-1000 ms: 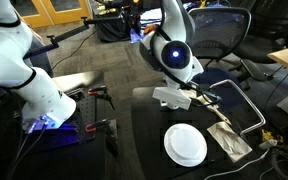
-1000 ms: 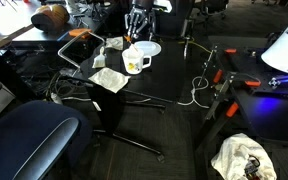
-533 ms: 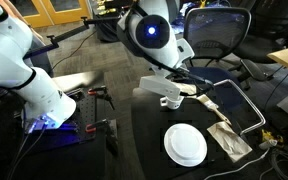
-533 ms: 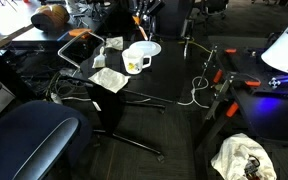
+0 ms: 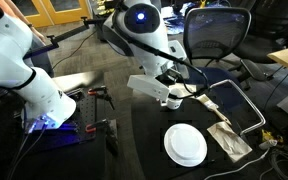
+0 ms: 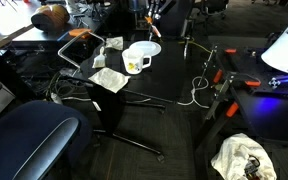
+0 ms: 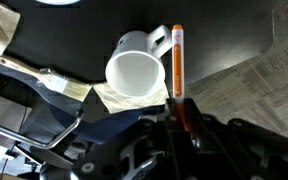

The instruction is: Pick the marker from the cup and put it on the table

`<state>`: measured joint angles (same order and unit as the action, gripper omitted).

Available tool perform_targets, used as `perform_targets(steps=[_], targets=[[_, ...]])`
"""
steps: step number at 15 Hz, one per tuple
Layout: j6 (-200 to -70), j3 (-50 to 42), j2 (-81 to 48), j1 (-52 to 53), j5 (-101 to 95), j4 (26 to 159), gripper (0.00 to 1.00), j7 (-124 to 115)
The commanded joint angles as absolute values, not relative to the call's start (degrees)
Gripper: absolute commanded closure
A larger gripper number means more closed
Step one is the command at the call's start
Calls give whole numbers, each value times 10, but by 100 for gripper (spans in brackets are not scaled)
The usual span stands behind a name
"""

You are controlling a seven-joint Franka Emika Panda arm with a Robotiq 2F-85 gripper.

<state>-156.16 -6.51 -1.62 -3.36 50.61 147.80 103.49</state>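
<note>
My gripper needs to go across toward the round white plate next and down to the bare black table beside the plate, because the marker is clear of the cup [image 6: 136,60].
In the wrist view my gripper [image 7: 180,118] is shut on an orange marker [image 7: 177,60] that sticks out from between the fingers. The small white cup [image 7: 136,72] stands below it, empty, on the black table [image 7: 224,40]. The marker is clear of the cup. In an exterior view the cup [image 6: 136,60] stands near the table's edge, with the gripper [image 6: 152,12] raised well above it. In an exterior view the gripper [image 5: 172,98] hangs over the table [image 5: 144,150] and the cup is in sight.
A round white plate [image 5: 185,145] lies on the table and also shows behind the cup [image 6: 150,47]. A crumpled pale cloth [image 5: 229,138] lies beside the plate. A white cable [image 6: 197,90] runs over the table. Office chairs stand around.
The arm has risen and swung away from the cup, carrying the marker up out of it. The cup and plate have not moved.
</note>
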Motion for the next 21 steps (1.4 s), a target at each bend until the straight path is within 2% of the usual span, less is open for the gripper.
perform_targets(steps=[1, 18, 19, 20, 21], targets=[[-1605, -77, -51, -39, 470, 1481, 97, 1010], [-1608, -152, -275, -18, 433, 1398, 97, 861], [-1606, -155, -281, -16, 432, 1395, 89, 854], [-1604, -158, -284, -13, 431, 1392, 63, 846], [-1604, -162, -285, -9, 429, 1392, 62, 840]])
